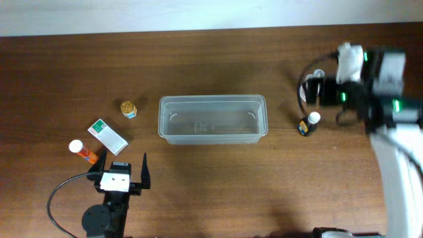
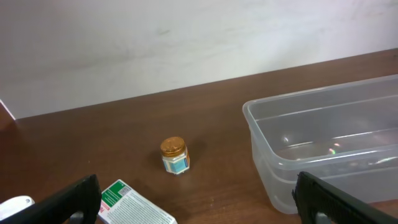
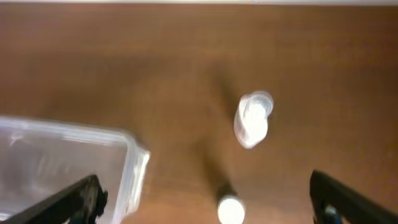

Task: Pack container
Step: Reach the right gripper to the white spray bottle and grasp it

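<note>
Next I should lower my right gripper outward, fingers open, around the white bottle (image 1: 306,90) (image 3: 252,119), since it stands below and outward of the gripper, past the dark bottle.
The clear plastic container (image 1: 211,100) lies empty at the table's middle; it also shows in the left wrist view (image 2: 268,163) and the right wrist view (image 3: 132,167). My left gripper (image 1: 125,170) is open and empty near the front left, its jaws (image 2: 198,184) facing a gold-lidded jar (image 2: 174,155) and a white and green box (image 2: 134,206). My right gripper (image 1: 309,92) is open and empty, hovering just behind a dark bottle with a white cap (image 1: 308,123). That bottle sits blurred between the jaws (image 3: 204,184) in the right wrist view (image 3: 231,209).
Left of the container lie the gold-lidded jar (image 1: 128,109), the box (image 1: 108,136) and an orange bottle with a white cap (image 1: 82,150). A small whitish object (image 3: 252,119) stands on the table beyond the dark bottle. A pale wall runs along the table's far edge.
</note>
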Robot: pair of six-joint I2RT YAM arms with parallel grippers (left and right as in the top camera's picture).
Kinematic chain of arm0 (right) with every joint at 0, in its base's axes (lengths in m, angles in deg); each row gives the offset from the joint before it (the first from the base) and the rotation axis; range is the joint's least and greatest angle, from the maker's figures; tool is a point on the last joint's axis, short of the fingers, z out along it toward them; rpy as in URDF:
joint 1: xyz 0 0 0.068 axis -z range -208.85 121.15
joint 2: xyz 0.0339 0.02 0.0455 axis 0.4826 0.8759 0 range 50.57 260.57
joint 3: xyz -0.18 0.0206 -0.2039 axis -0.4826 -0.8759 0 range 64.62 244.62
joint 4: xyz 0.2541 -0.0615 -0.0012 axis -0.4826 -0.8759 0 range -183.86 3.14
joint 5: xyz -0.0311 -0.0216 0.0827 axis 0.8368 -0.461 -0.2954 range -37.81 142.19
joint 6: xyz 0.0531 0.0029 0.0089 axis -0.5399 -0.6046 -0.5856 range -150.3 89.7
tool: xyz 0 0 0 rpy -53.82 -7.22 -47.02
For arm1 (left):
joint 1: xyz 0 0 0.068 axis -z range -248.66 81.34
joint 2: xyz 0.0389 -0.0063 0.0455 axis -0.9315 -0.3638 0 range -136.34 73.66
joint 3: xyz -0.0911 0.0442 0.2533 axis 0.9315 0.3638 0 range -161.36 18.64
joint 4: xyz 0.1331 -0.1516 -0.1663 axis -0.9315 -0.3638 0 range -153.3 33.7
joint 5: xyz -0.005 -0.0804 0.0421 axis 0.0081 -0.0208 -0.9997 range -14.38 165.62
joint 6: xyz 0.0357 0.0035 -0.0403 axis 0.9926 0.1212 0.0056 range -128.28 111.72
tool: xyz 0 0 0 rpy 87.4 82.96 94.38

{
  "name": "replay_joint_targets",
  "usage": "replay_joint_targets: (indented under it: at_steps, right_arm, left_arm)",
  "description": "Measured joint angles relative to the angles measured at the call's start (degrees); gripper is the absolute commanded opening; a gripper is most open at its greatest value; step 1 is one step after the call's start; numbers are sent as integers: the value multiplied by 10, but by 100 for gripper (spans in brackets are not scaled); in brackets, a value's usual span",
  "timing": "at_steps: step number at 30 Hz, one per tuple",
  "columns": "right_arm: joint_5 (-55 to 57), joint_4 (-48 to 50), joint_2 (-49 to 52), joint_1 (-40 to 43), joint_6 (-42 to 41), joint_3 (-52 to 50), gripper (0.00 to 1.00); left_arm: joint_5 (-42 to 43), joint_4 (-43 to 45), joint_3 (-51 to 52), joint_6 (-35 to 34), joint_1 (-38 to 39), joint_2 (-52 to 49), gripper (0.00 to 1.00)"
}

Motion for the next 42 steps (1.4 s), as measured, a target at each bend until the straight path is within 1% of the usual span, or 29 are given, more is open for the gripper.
replay_joint_targets:
  at_steps: [1, 3, 7, 15, 22, 24, 29, 35, 36, 37, 38, 39, 40, 42]
  right_arm:
    - [1, -6, 38, 0, 7, 34, 99]
    - [9, -10, 93, 0, 17, 72, 98]
    - [20, 6, 179, 9, 31, 91, 99]
    - [27, 35, 240, 58, 40, 95, 94]
    - [26, 36, 298, 52, 54, 97, 91]
    - [26, 35, 308, 49, 57, 97, 89]
    - [25, 43, 334, 45, 68, 97, 75]
    - [19, 71, 349, 45, 73, 97, 70]
    - [17, 75, 349, 45, 76, 97, 66]
    - [14, 82, 351, 45, 82, 97, 61]
    - [13, 85, 352, 45, 81, 97, 53]
    - [11, 88, 353, 45, 82, 97, 49]
    - [9, 93, 354, 45, 85, 97, 41]
    - [8, 95, 355, 45, 83, 97, 33]
  left_arm:
    - [0, 0, 0, 0, 0, 0, 99]
    - [0, 0, 0, 0, 0, 0, 99]
    - [0, 0, 0, 0, 0, 0, 99]
    - [0, 0, 0, 0, 0, 0, 99]
    - [0, 0, 0, 0, 0, 0, 99]
    - [0, 0, 0, 0, 0, 0, 99]
    - [0, 0, 0, 0, 0, 0, 99]
    - [0, 0, 0, 0, 0, 0, 99]
    - [0, 0, 0, 0, 0, 0, 99]
    - [0, 0, 0, 0, 0, 0, 99]
    - [0, 0, 0, 0, 0, 0, 99]
    - [0, 0, 0, 0, 0, 0, 99]
    - [0, 0, 0, 0, 0, 0, 99]
    - [0, 0, 0, 0, 0, 0, 99]
